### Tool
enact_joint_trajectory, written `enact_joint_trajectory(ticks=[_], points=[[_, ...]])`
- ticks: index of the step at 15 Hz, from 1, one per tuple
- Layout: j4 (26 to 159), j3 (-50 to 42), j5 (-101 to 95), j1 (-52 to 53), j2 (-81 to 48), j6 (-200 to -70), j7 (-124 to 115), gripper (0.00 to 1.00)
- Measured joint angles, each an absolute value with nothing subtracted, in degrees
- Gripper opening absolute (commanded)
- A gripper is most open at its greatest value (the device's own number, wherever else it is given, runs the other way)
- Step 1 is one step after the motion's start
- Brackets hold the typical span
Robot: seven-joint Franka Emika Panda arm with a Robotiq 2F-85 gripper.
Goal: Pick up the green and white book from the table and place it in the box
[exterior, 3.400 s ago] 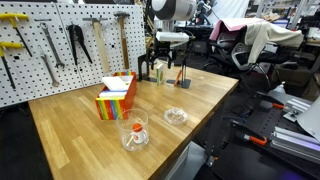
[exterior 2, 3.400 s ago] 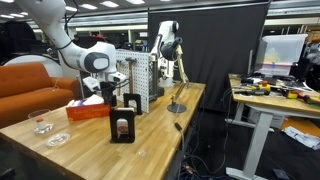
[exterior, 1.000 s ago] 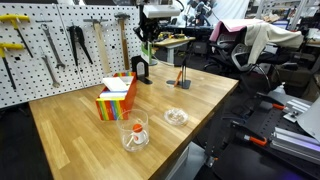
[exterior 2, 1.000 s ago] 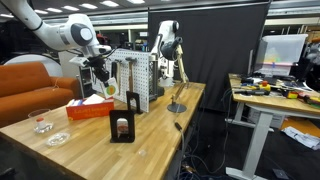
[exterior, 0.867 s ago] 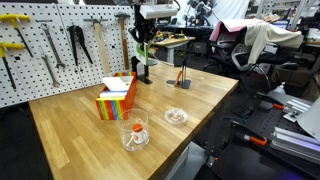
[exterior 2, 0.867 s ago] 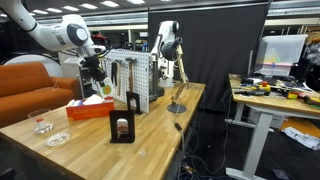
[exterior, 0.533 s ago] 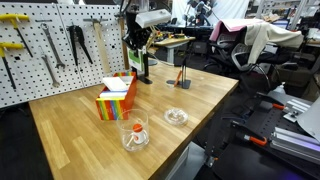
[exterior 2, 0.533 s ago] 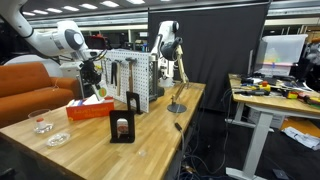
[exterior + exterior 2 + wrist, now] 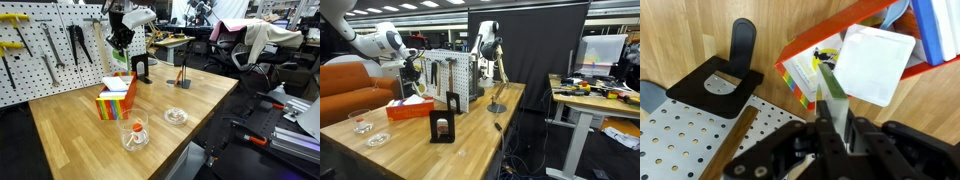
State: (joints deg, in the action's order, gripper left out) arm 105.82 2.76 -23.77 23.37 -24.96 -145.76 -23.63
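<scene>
I will next use my gripper to lower the book [image 9: 830,90] from above the open box into the box's end by the black arch-shaped object.
In the wrist view my gripper [image 9: 840,121] is shut on the thin green and white book [image 9: 830,90], which stands on edge between the fingers. Just beyond the book is the orange-red box [image 9: 805,62] with rainbow-striped sides and a white inner flap [image 9: 876,64]. In both exterior views the gripper [image 9: 119,44] [image 9: 413,77] hangs in the air above the box [image 9: 116,98] [image 9: 408,109], close to the pegboard, over the light-wood table [image 9: 70,130].
A black arch-shaped object [image 9: 141,70] [image 9: 741,42] stands beside the box. A glass cup with an orange piece [image 9: 135,131] and a small glass dish [image 9: 175,115] sit nearer the table's front. The tool pegboard [image 9: 50,45] rises behind the box.
The gripper has carried the book sideways along the pegboard, from above the black arch-shaped object to above the box. Before that, it closed on the book.
</scene>
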Motion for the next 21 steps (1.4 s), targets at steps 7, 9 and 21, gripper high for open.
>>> enact_joint_trajectory(ticks=[7,9,21], points=[[104.0,2.6,-23.7,23.8,-30.7,-145.4,-21.6,0.04],[103.2,2.5,-23.6,23.8,-31.8,-145.2,-21.4,0.04],[102.6,2.5,-23.0,23.8,-32.6,-144.4,-21.4,0.44]])
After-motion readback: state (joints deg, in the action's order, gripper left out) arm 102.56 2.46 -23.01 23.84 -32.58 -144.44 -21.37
